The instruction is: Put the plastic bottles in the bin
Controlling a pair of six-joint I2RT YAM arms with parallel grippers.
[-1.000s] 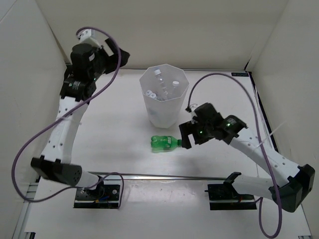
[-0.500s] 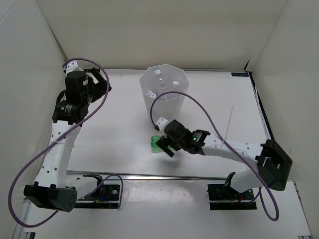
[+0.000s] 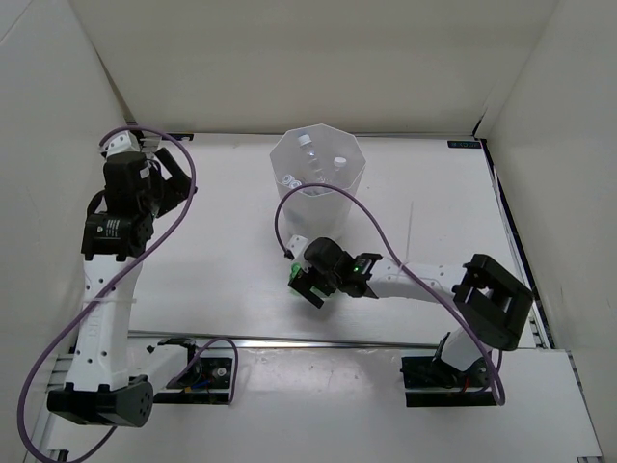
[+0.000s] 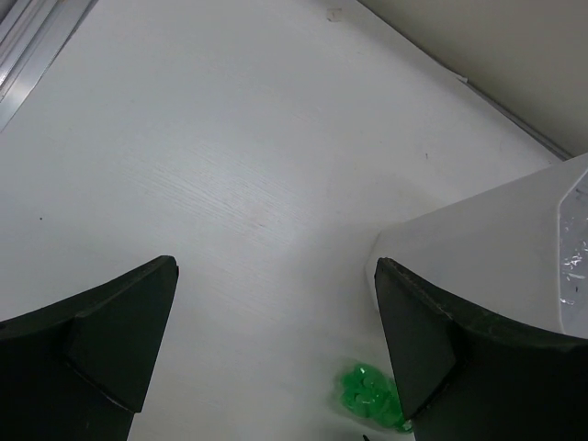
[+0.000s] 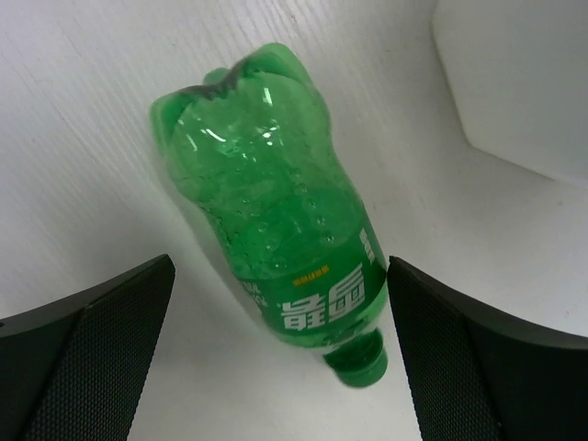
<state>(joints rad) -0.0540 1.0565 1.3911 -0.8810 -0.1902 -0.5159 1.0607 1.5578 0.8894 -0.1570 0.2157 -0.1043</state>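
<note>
The green bottle (image 5: 276, 230) should stay under my right gripper as its fingers close next around the bottle's printed label (image 5: 319, 299), since that label is between the open fingers.
A green soda bottle (image 5: 276, 230) lies on its side on the white table, cap toward the camera. My right gripper (image 5: 280, 265) is open and straddles its neck end without touching it. From above, the right gripper (image 3: 308, 282) covers most of that bottle (image 3: 293, 274), just in front of the bin (image 3: 323, 217). The bin is a white translucent faceted wastebasket, and several clear bottles (image 3: 310, 145) with white caps lie inside it. My left gripper (image 3: 172, 181) is open and empty, off to the bin's left. Its wrist view shows the bin (image 4: 496, 248) and the green bottle (image 4: 372, 395).
White walls enclose the table on the left, back and right. A metal rail (image 3: 318, 342) runs across the near edge in front of the arm bases. Purple cables loop from both arms, and the right one arches beside the bin.
My right arm has swung left and down from beside the green bottle until its open jaws are over it. The left arm has pulled away from the bin, leftward and nearer.
</note>
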